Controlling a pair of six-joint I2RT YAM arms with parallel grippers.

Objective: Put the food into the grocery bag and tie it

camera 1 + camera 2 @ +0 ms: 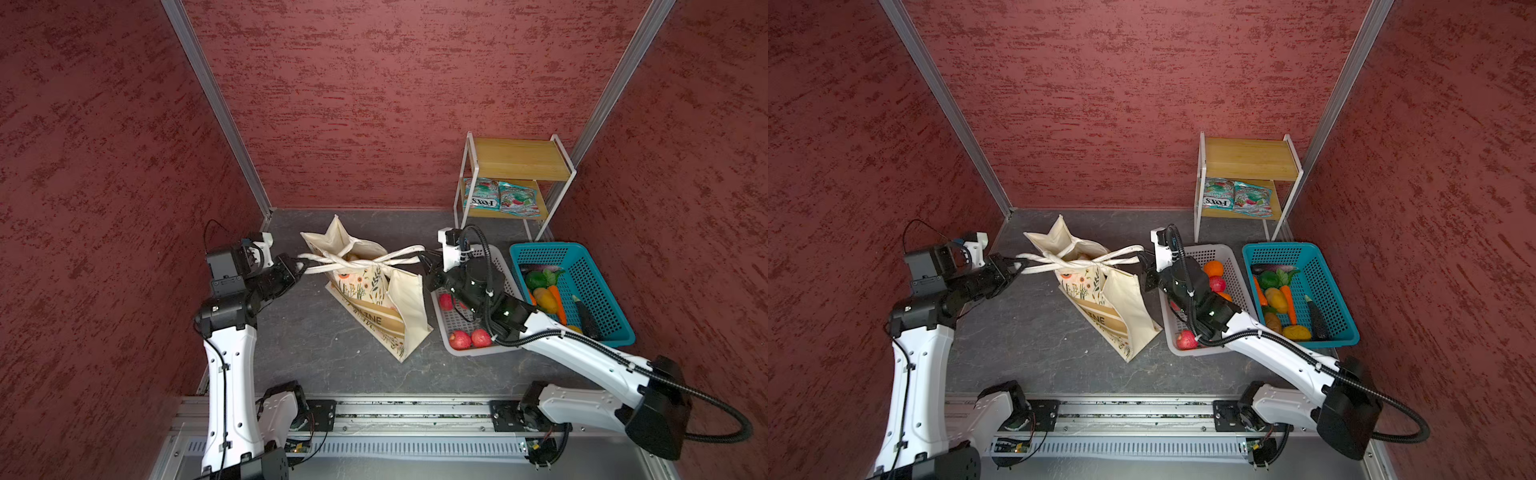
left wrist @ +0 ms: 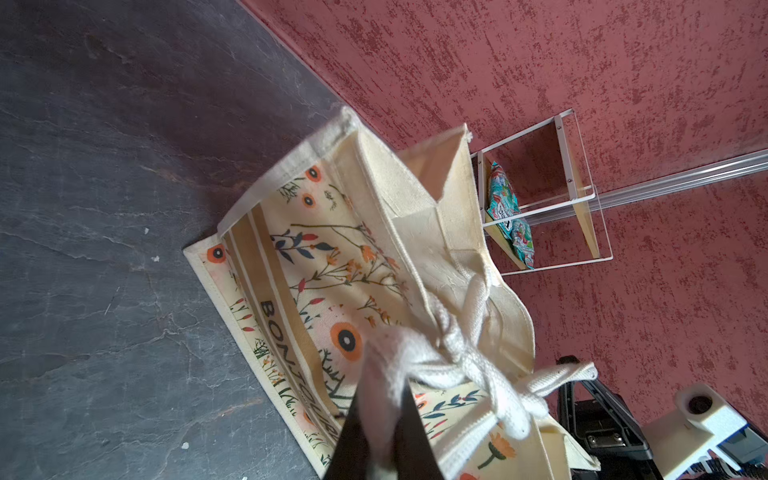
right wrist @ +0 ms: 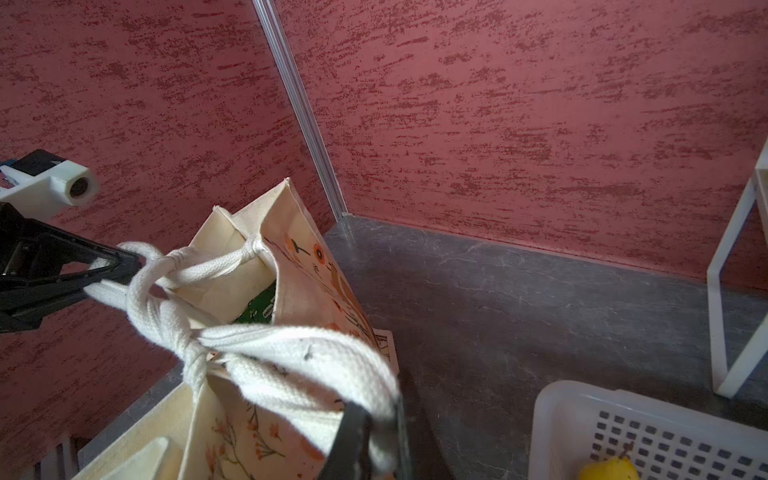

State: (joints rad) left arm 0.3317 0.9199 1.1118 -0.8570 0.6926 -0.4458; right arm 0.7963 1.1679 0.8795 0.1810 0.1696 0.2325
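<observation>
The right gripper draws from the knot toward the grey basket [image 1: 453, 321] [image 3: 664, 441] next and releases its handle loop, as the crossed handles are knotted over the bag's opening.
The cream floral grocery bag [image 1: 376, 299] [image 1: 1100, 303] stands at mid-floor in both top views, with its white loop handles crossed in a knot [image 1: 374, 262] [image 3: 183, 332] [image 2: 469, 357] over its mouth. My left gripper [image 1: 300, 266] [image 1: 1020, 266] [image 2: 384, 411] is shut on one handle loop, stretched leftward. My right gripper [image 1: 426, 254] [image 1: 1142, 257] [image 3: 378, 419] is shut on the other loop, stretched rightward. A green packet [image 3: 257, 309] shows inside the bag. Other food lies outside it: red apples [image 1: 460, 340] [image 1: 1185, 340], an eggplant [image 1: 586, 318] and FOX'S packets [image 1: 503, 199] [image 1: 1237, 197].
A grey perforated basket [image 1: 440, 328] [image 1: 1167, 328] sits right of the bag under my right arm. A teal basket [image 1: 594, 266] [image 1: 1320, 274] of vegetables stands beside it. A small wooden shelf [image 1: 515, 158] [image 1: 1246, 158] stands in the back right corner. Red walls enclose the floor.
</observation>
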